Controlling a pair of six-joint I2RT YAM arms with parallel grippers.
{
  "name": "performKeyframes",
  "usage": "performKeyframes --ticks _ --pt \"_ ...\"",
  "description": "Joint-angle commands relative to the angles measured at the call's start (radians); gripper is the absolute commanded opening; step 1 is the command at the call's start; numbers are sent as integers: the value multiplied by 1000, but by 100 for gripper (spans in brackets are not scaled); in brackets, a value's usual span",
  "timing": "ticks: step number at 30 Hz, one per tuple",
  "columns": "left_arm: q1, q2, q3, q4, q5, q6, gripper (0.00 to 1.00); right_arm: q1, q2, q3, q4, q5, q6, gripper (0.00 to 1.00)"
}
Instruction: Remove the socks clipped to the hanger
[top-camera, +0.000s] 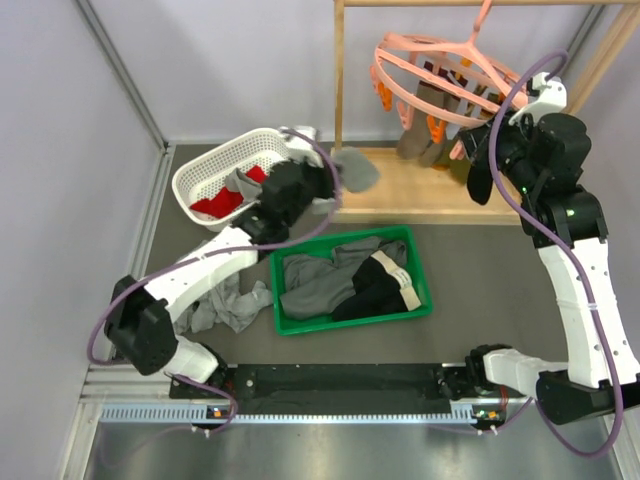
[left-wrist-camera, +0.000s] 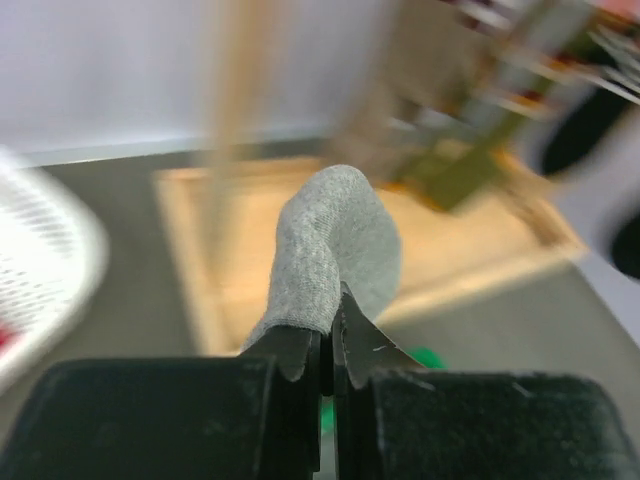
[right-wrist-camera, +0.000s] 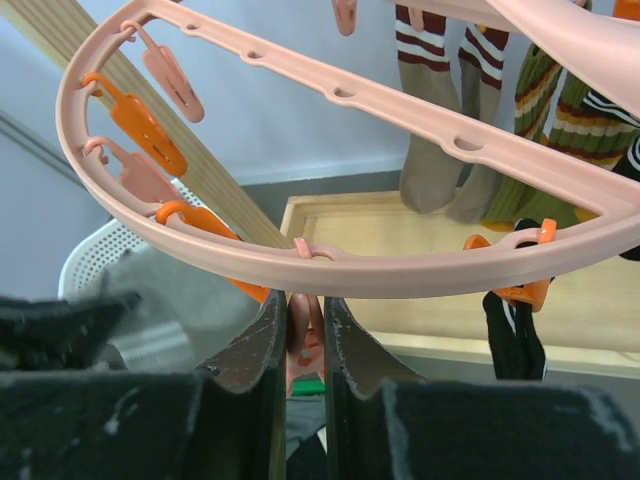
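Observation:
Socks already lie in the white basket, so my left gripper needs to swing left in the top view over it next, then lower the grey sock in.
The pink round hanger hangs from the wooden rack; its ring fills the right wrist view. Several socks stay clipped to it: tan with striped cuffs, olive-striped, black. My left gripper is shut on a grey sock, held in the air between the white basket and the rack base. My right gripper is shut on a pink clip hanging under the ring; it sits at the hanger's right side.
A white basket holds red and grey socks. A green bin holds larger grey and black garments. A grey cloth lies left of it. The wooden rack frame and its base board stand behind.

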Motion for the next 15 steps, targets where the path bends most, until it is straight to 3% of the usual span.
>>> performKeyframes --ticks 1,8,15 --pt "185 -77 -43 -44 -73 -56 0 -9 -26 -1 61 -48 22 12" --pt "516 40 49 -139 19 -151 0 -7 -35 -9 69 -56 23 15" --pt "644 211 129 -177 74 -211 0 -7 -40 -4 64 -62 25 16"
